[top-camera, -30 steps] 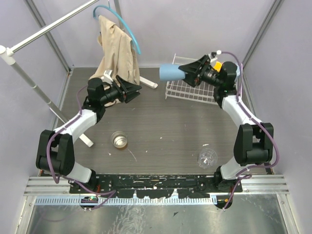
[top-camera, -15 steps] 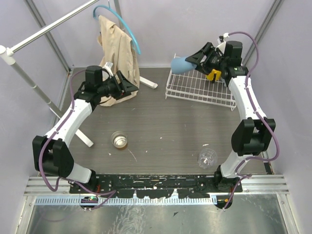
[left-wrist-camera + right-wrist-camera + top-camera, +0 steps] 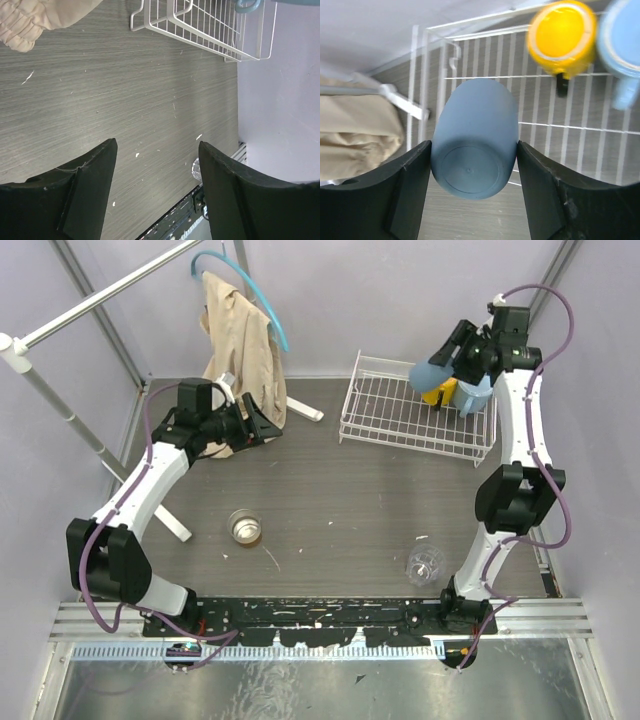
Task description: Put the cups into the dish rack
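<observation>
My right gripper is bringing the tumbler [image 3: 431, 375] back and down next, to the rack corner by the light blue mug's handle [image 3: 469, 437], and will release it there because that corner of the rack is empty.
My right gripper [image 3: 445, 358] is shut on the small light blue tumbler [image 3: 431, 375], holding it bottom-up in the air over the back right of the white wire dish rack [image 3: 395, 420]. In the right wrist view the tumbler [image 3: 475, 137] sits between my fingers above the rack wires [image 3: 470, 77]. The yellow-orange mug [image 3: 441, 393] [image 3: 562, 35] and the light blue handled mug [image 3: 477, 396] [image 3: 622, 45] stand in the rack. The silvery metal cup [image 3: 243, 526] and the clear glass cup [image 3: 425, 562] stand on the table. My left gripper [image 3: 266, 426] [image 3: 157, 165] is open and empty.
A beige cloth [image 3: 240, 340] hangs from a blue hanger on the white pole stand [image 3: 60, 405] at the back left, close to my left gripper. The rack [image 3: 200, 25] and the glass cup [image 3: 196, 169] show in the left wrist view.
My right arm has swung right and back with the tumbler, from the rack's left edge to above its back right by the mugs. My left arm drew back slightly to the left.
</observation>
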Robot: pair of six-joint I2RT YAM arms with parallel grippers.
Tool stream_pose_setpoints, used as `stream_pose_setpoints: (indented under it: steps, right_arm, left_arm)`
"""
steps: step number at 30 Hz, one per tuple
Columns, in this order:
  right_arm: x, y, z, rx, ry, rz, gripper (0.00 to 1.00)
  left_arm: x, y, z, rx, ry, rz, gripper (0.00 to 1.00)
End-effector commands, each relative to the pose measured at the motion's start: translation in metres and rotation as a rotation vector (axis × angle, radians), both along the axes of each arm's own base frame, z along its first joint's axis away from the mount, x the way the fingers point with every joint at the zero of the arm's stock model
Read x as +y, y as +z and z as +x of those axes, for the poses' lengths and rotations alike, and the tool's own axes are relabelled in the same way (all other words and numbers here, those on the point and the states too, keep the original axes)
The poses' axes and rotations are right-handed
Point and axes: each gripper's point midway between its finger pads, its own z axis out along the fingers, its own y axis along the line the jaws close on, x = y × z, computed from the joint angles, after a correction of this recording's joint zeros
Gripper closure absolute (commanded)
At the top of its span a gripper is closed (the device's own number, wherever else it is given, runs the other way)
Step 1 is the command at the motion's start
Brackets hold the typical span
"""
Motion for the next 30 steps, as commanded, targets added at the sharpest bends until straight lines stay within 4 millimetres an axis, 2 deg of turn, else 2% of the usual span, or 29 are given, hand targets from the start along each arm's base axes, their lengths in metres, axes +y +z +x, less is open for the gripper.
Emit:
stream_pose_setpoints:
  steps: [1, 10, 15, 30]
  right_arm:
    - [-0.038, 0.003, -0.012, 0.028, -0.069, -0.141, 0.8]
    - [-0.074, -0.013, -0.03, 0.105, -0.147, -0.292, 0.82]
    - [-0.092, -0.025, -0.042, 0.159, -0.187, -0.373, 0.82]
    - [-0.133, -0.063, -0.062, 0.218, -0.26, -0.347, 0.85]
  left_arm:
    - [-0.001, 0.004, -0.003, -0.008, -0.032, 0.014, 0.26]
    - [-0.003, -0.011, -0.007, 0.027, -0.053, 0.006, 0.25]
    - [-0.004, -0.013, -0.006, 0.033, -0.055, 0.002, 0.24]
    - [-0.004, -0.023, -0.009, 0.062, -0.056, 0.001, 0.23]
